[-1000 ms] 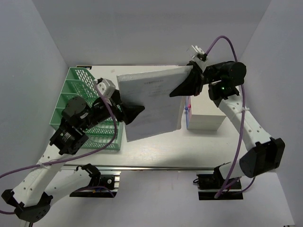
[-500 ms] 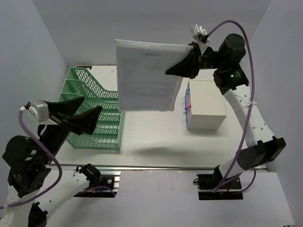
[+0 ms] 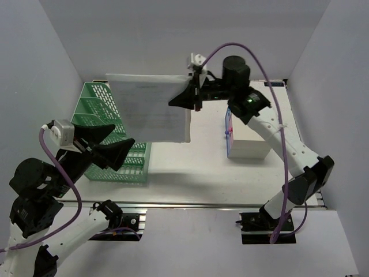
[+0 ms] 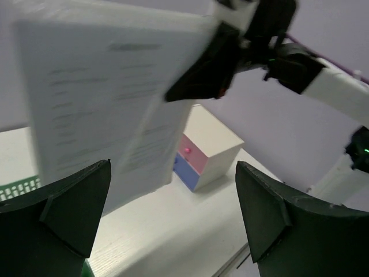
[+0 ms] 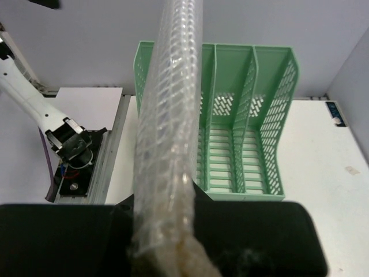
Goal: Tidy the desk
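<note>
The slot is empty, so I will next move my right gripper left in the top view and down, and let go of the document in a middle slot of the green rack (image 3: 95,115).
My right gripper (image 3: 185,98) is shut on the right edge of a white printed document in a clear mesh sleeve (image 3: 151,112). It holds the document upright in the air over the back of the white desk (image 3: 190,167). In the right wrist view the sleeve (image 5: 167,109) shows edge-on, clamped in the gripper (image 5: 168,231), with the green mesh file rack (image 5: 242,133) below. My left gripper (image 3: 124,135) hangs open and holds nothing, in front of the rack (image 3: 95,115). In its own view the gripper (image 4: 173,222) looks at the blurred document (image 4: 98,104).
A white box with a pink and a blue drawer (image 3: 249,135) stands at the right of the desk, also in the left wrist view (image 4: 204,154). The aluminium rail (image 3: 190,203) runs along the near edge. Grey walls close in the sides and back.
The left gripper let go of the document, opened wide and drew back toward the near left. The right gripper swung the document left, close to the rack.
</note>
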### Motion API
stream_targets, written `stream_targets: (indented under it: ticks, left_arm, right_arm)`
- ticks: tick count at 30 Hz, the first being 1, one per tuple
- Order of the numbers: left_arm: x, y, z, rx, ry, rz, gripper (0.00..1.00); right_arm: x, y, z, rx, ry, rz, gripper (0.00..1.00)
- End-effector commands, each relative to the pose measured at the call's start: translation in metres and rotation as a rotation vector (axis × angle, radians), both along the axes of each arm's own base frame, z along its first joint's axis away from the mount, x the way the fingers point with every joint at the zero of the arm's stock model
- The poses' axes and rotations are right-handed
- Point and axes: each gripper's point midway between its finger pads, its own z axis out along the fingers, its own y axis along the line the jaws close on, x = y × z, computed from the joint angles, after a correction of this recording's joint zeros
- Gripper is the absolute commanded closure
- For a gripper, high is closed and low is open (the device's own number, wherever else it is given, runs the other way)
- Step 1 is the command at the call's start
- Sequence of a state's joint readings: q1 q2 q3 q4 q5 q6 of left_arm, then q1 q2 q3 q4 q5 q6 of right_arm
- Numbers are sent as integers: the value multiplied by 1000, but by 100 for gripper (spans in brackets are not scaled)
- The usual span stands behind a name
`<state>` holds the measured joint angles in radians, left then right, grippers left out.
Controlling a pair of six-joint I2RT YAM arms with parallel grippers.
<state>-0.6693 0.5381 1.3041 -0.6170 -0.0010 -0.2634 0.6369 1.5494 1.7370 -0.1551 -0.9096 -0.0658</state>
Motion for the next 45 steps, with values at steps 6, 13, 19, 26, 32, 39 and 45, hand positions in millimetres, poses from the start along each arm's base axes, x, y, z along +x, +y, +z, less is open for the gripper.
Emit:
stream_targets:
  ticks: [6,13,19,26,32,39,45]
  left_arm:
    - [-44,-28,13,-1,-124,-279,2]
    - [-47,-34,11,11,-109,-318,2]
    - [-53,-31,9,3,-113,-327,2]
    - [-50,-37,1,-10,-99,-346,2]
    - [-46,-40,0,-16,-81,-343,2]
    - [-44,-41,-4,-27,-60,-339,2]
    - [-39,-47,-8,-21,-49,-350,2]
  right_arm:
    - [-1,72,-4,15,-52,-20,100]
    - [-15,115,-14,-3,-33,16,100]
    - [-20,134,-11,1,-62,19,100]
    - [-5,146,-25,1,-146,7,100]
    - [-6,170,-35,33,-159,98,100]
    - [1,183,-33,66,-172,119,100]
    - [5,189,-26,96,-160,103,100]
